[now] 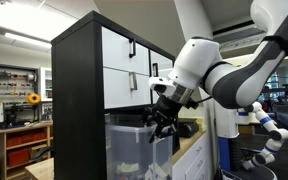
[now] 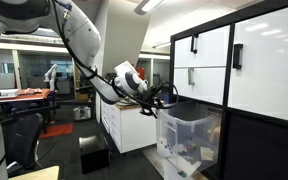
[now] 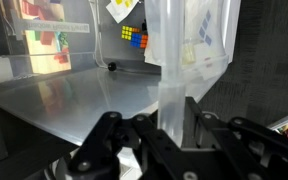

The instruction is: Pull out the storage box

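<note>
The box already sticks out of the cubby. My gripper next needs to pull slightly away from the cabinet and release the box's rim (image 3: 172, 72) between its fingers.
The storage box (image 1: 129, 145) is a large clear plastic bin with a thick rim and whitish items inside. It sticks out of the black cabinet's lower cubby in both exterior views (image 2: 189, 140). My gripper (image 1: 162, 112) sits at the box's upper front rim (image 2: 162, 98). In the wrist view my black fingers (image 3: 174, 125) are shut on the box's translucent rim wall (image 3: 174, 80), which rises between them.
The black cabinet (image 1: 74, 90) has white drawer fronts with black and silver handles (image 2: 214, 60) above the box. A white counter unit (image 2: 129, 125) stands beside it. A small black box (image 2: 92, 155) lies on the floor. Shelving (image 1: 19, 135) stands behind.
</note>
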Robot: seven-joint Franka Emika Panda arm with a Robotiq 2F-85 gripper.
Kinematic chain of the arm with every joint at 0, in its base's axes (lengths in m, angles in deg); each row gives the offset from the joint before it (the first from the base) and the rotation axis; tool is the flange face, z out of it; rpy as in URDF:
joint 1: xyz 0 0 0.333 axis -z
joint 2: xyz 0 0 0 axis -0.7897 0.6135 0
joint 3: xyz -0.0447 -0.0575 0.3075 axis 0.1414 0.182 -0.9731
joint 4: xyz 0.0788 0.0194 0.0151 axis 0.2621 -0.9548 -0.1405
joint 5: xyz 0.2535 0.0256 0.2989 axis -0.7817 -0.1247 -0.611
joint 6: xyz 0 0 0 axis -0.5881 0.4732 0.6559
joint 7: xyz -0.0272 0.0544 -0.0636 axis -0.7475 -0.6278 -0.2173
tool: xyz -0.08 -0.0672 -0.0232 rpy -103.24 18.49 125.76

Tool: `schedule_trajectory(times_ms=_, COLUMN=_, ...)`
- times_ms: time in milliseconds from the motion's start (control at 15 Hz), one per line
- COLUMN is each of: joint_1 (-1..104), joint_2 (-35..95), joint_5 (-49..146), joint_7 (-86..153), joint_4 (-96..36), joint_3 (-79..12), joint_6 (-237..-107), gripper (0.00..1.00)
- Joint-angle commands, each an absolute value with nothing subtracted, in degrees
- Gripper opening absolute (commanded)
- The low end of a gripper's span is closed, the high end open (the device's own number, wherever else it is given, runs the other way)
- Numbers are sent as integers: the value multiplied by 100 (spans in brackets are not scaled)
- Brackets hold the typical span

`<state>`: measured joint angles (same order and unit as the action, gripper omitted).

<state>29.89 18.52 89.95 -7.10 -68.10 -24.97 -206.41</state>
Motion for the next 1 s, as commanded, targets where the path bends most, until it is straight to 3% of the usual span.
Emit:
schedule_trajectory(times_ms=0, joint_1=2954, joint_2=1227, joint_5=9327, joint_7=-502, joint_4=-7243, joint_3=-2443, joint_6=-20545, gripper=4)
schedule_trajectory(times_ms=133, joint_1=2959, joint_2=1120, joint_5=9416, joint_7=-428, joint_4=-7321, joint_3=-2450, joint_6=-20497, gripper=4)
schedule_trajectory(times_ms=200, joint_1=2958, joint_2=1098, joint_5=9472, joint_7=-357, joint_4=-7332, joint_3=-2457, joint_6=-20454, gripper=41)
schedule_trajectory(times_ms=267, joint_1=2962, joint_2=1074, joint_5=9571, joint_7=-258, joint_4=-7337, joint_3=-2462, joint_6=-20437, gripper=42)
schedule_trajectory(times_ms=800, joint_1=3001, joint_2=842, joint_5=9994, joint_7=173, joint_4=-7222, joint_3=-2545, joint_6=-20462, gripper=93)
schedule_trajectory(times_ms=933, joint_1=2974, joint_2=797, joint_5=9916, joint_7=267, joint_4=-7199, joint_3=-2589, joint_6=-20260, gripper=100)
